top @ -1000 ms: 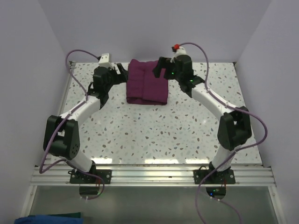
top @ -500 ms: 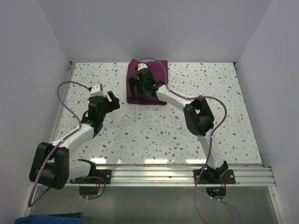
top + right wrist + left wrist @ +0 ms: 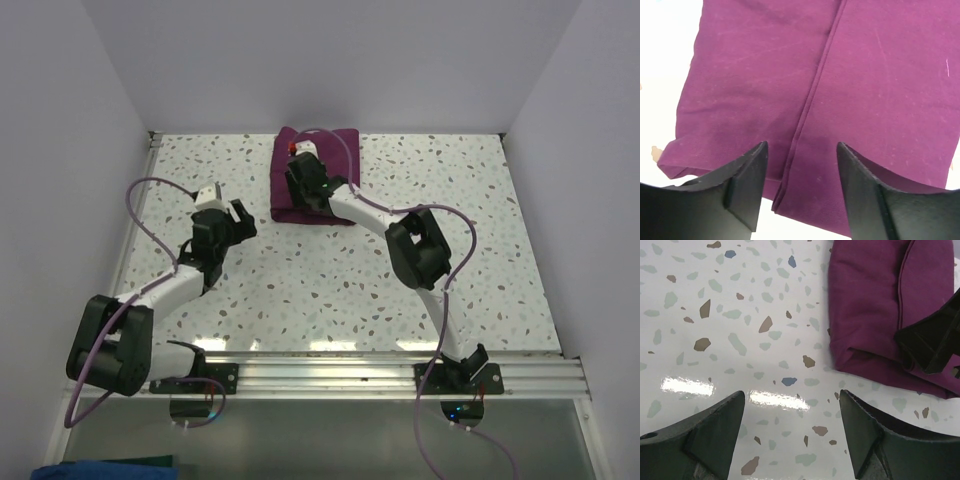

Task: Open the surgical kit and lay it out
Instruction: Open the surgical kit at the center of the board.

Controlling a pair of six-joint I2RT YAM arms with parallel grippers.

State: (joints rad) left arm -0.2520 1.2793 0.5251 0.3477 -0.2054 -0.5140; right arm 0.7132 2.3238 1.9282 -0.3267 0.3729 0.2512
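Note:
The surgical kit lies folded, so my left gripper needs to sweep to the right in the top view, lower onto the surgical kit's near part and close.
The surgical kit shows as a folded dark purple cloth bundle [image 3: 318,172] at the far middle of the table. My right gripper [image 3: 298,203] hangs over its near left part. In the right wrist view that gripper [image 3: 801,150] stands open, its fingers straddling a folded hem [image 3: 807,107] close to the cloth's near edge, with nothing pinched. My left gripper [image 3: 240,215] is open over bare table, to the left of the bundle and nearer than it. From the left wrist the gripper [image 3: 791,400] sees the cloth [image 3: 870,315] at upper right, with a right fingertip [image 3: 932,340] on it.
The speckled table [image 3: 330,280] is walled on three sides. A metal rail [image 3: 320,375] runs along the near edge by the arm bases. Purple cables loop from both arms.
A second ago both grippers flanked the bundle at the back. The left one has drawn back to the near left; the right one has come over the cloth and its jaws have narrowed.

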